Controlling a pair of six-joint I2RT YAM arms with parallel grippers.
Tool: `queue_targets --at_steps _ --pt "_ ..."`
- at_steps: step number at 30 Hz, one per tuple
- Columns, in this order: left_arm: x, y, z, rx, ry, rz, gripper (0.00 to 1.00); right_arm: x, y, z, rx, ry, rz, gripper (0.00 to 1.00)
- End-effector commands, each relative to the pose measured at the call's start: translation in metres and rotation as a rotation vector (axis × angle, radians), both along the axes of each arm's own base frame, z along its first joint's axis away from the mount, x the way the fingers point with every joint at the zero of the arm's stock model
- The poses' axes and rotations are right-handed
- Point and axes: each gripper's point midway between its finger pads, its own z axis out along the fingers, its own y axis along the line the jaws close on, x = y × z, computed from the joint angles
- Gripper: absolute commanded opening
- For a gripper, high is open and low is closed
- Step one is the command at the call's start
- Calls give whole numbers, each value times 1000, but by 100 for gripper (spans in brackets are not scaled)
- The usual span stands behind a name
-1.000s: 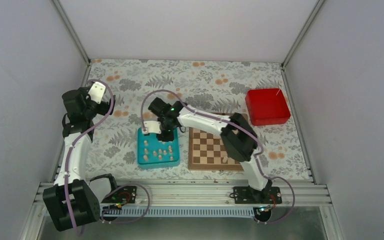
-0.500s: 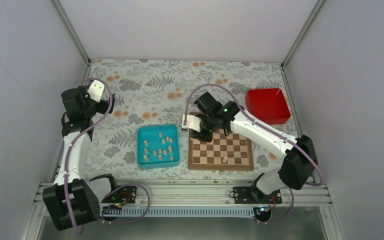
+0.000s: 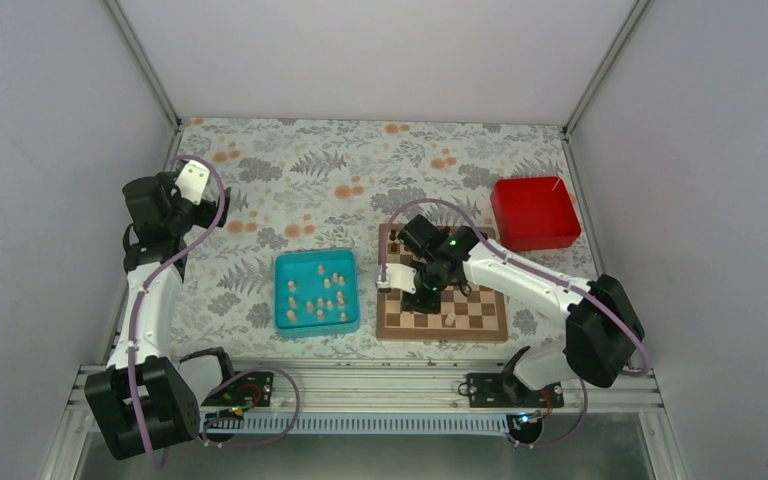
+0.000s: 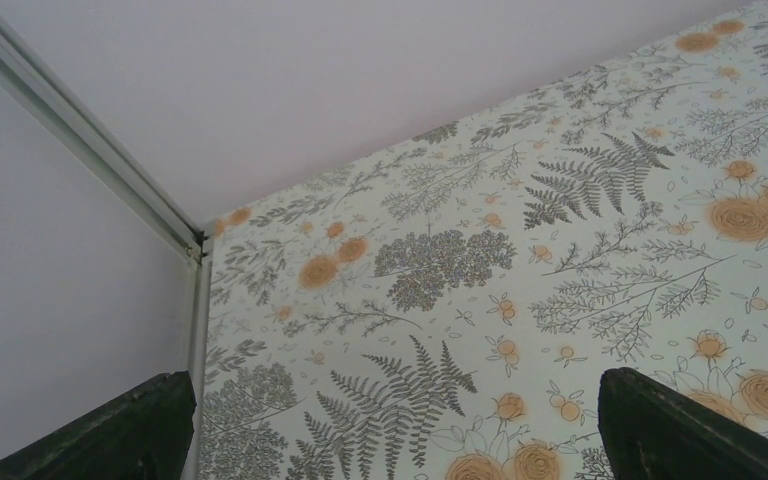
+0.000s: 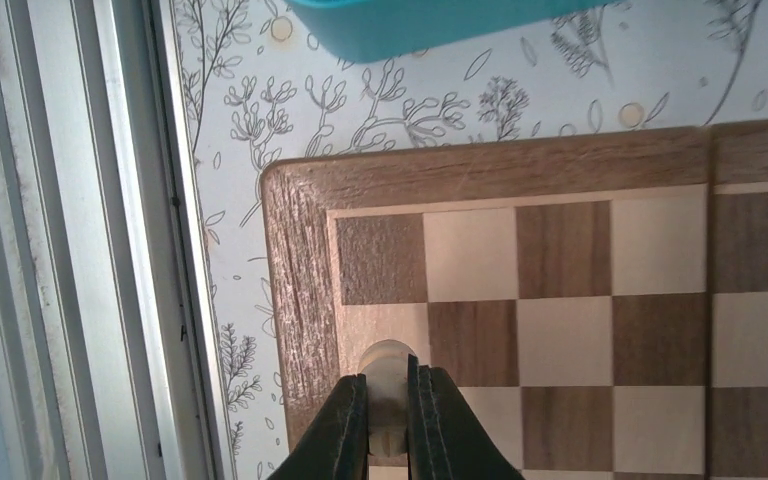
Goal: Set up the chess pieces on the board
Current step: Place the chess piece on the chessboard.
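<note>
The robot's right gripper will next move down onto the light square (image 3: 406,321) (image 5: 385,344) beside the dark corner square and let go of the pale piece, since the piece still hangs just above the board.
In the right wrist view my right gripper (image 5: 388,378) is shut on a small pale chess piece (image 5: 385,358), held just above the board (image 5: 560,260) over a light square beside the brown border. From above, the gripper (image 3: 422,298) hangs over the board's (image 3: 390,330) left half. Another pale piece (image 3: 448,320) stands near the front edge. Several more chess pieces (image 3: 318,300) lie in the teal tray (image 3: 284,322) to the left. My left gripper (image 4: 395,430) is open and empty, raised at the far left and facing the floral cloth.
A red box (image 3: 534,212) sits at the back right, beyond the board. The tray's teal wall (image 5: 430,20) lies close to the board's corner. A metal rail (image 5: 60,240) runs along the table's front edge. The left arm (image 3: 160,215) stands near the left wall.
My right arm swung from the teal tray over to the board with the pale piece, then came nearer and lower over the board's left half. The left arm has not moved.
</note>
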Motion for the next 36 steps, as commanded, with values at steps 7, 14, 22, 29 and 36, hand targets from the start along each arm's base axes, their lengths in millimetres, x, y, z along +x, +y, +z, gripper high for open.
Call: queue_targets --at_steps 7,14,22,29,36 --pt "1 -1 9 -9 -16 -13 100 -15 -1 -18 -6 31 23 5" --pt "0 -1 6 -8 -11 -10 100 -15 3 -25 -15 27 34 5" --pt "1 -1 7 -6 -11 -11 100 -15 0 -33 -41 36 33 5" --pt "2 -1 6 -10 -11 -13 100 -17 -6 -39 -60 30 30 5" --pt "1 0 3 -8 -6 -6 100 -16 -6 -44 -65 28 28 10"
